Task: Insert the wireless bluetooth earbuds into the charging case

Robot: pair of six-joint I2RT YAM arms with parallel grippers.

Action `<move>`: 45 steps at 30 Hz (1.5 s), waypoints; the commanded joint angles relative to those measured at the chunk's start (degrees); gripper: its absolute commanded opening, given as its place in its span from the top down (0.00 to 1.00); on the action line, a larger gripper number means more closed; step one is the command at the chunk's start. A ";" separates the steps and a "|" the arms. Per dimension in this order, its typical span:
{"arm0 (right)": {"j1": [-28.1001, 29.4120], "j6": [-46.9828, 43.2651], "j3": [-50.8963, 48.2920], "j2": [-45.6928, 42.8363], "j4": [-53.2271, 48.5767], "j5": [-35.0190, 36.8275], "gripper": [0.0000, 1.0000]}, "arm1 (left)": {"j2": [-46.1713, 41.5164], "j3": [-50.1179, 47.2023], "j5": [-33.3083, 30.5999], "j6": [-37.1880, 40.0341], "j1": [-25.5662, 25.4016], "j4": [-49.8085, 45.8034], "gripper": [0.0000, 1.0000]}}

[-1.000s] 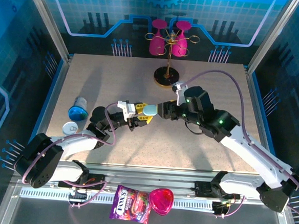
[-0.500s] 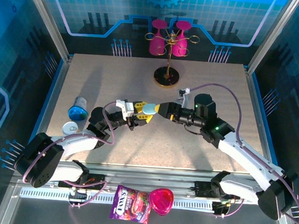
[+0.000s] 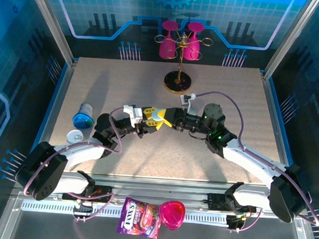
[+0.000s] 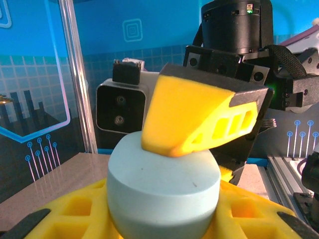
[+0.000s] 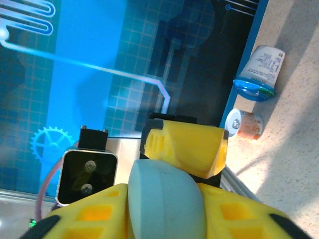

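Note:
The case part in my right gripper moves away from the other gripper next, then down to be released on clear tabletop below it, under the right gripper's own arm.
A pale blue-green pebble-shaped charging case (image 3: pixel 158 117) is held above the middle of the table where the two arms meet. My left gripper (image 3: pixel 153 120) is shut on it: in the left wrist view the case (image 4: pixel 164 184) sits between my own yellow fingers (image 4: pixel 70 214), with a finger of the other gripper (image 4: pixel 189 119) resting on top of it. My right gripper (image 3: pixel 167 118) grips it from the opposite side, and in the right wrist view the case (image 5: pixel 167 199) is wedged between yellow fingers (image 5: pixel 94 214). The case looks closed. The earbuds are hidden.
A gold stand (image 3: pixel 178 83) with pink cups (image 3: pixel 178 41) is at the back centre. A blue-capped bottle (image 3: pixel 83 117) and a small white can (image 3: pixel 75 136) lie at the left. A candy bag (image 3: pixel 140 217) and a pink case (image 3: pixel 172 214) lie in front of the table.
The right arm has swung left and lower, and its gripper has closed in on the case that the left gripper holds. The left arm has barely moved.

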 commanded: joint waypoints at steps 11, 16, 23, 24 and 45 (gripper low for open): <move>-6.50 -7.00 -4.61 -5.69 -7.75 7.29 0.84 | -3.54 -1.37 -4.22 1.30 -0.66 -5.93 0.11; -13.46 -16.32 -6.35 -8.85 -22.29 14.67 0.84 | -4.60 -1.42 -6.59 4.23 -1.09 -19.87 0.01; -23.06 -26.37 -7.97 -7.67 -34.09 25.18 0.84 | -3.04 2.00 -12.08 8.14 -4.29 -35.11 0.01; -23.88 -27.70 -7.90 -6.76 -34.70 25.97 0.84 | -2.68 2.80 -12.39 9.07 -4.53 -36.96 0.01; -33.47 -35.83 -7.74 9.81 -32.37 24.46 0.52 | -2.66 9.58 -15.10 10.64 -4.96 -52.36 0.01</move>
